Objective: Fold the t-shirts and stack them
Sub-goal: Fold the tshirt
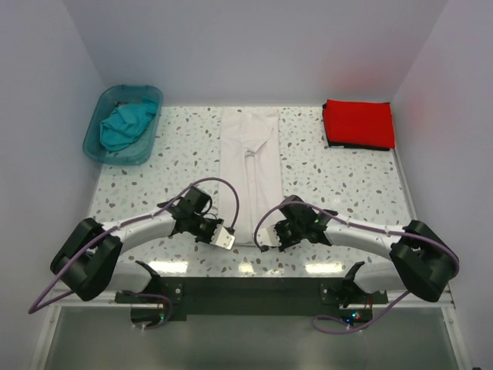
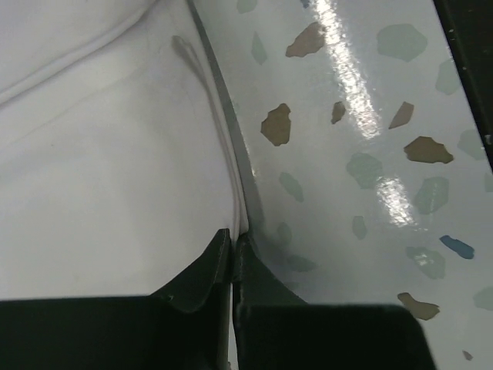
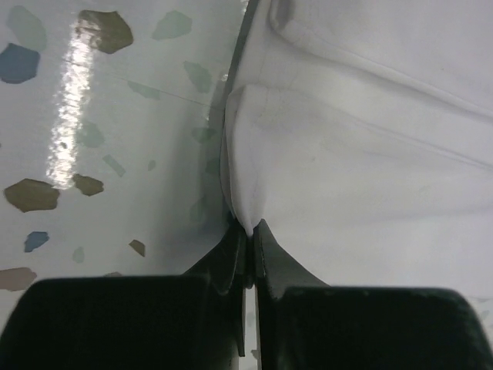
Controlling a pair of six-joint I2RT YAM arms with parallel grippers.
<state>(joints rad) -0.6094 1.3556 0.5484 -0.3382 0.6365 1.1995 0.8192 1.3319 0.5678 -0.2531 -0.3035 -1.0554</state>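
Observation:
The white t-shirt still lies long and narrow, so my left gripper will carry its pinched corner outward and release it on the t-shirt just past its middle.
The white t-shirt lies folded into a long narrow strip down the middle of the table. My left gripper is shut on its near left corner; in the left wrist view the cloth edge runs into the closed jaws. My right gripper is shut on the near right corner; the white cloth is pinched between the jaws. The red t-shirt lies folded at the back right. The teal t-shirt is crumpled inside the tub.
A translucent teal plastic tub stands at the back left corner. White walls close in the table at the back and sides. The speckled tabletop shows on both sides of the white strip.

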